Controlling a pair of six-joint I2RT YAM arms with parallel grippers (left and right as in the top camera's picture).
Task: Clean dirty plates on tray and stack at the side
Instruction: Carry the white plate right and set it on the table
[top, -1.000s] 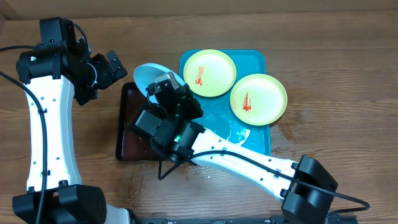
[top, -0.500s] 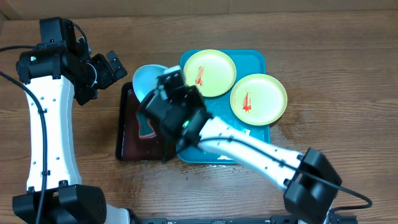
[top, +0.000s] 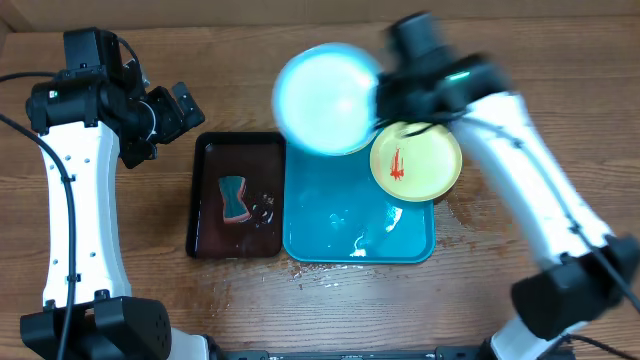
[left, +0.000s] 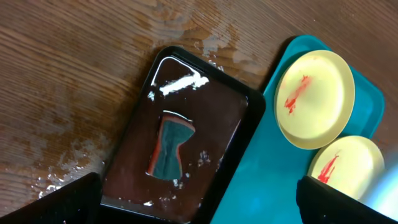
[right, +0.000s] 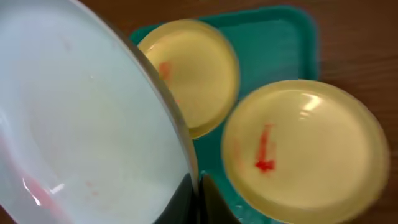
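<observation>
The plate swings to the right in the overhead view in my right gripper next, past the turquoise tray (top: 330, 225), then comes down onto empty wood beside it.
My right gripper (right: 198, 190) is shut on the rim of the light-blue plate (top: 325, 97), holding it in the air over the far end of the turquoise tray (top: 330, 225); the plate fills the left of the right wrist view (right: 81, 124). Two yellow-green plates with red smears lie on the tray. One (top: 416, 160) is at the right; the other (right: 189, 74) is hidden under the blue plate in the overhead view. My left gripper (top: 178, 108) is open and empty, above the table left of the black tray (top: 205, 200).
A sponge (top: 235, 197) lies in the black tray, also in the left wrist view (left: 169, 149). Water patches shine on the turquoise tray's floor (top: 370, 235) and on the wood around both trays.
My right arm has swung from over the black tray up and to the right, carrying the light-blue plate over the tray's far end. The sponge is now uncovered. The left arm has not moved.
</observation>
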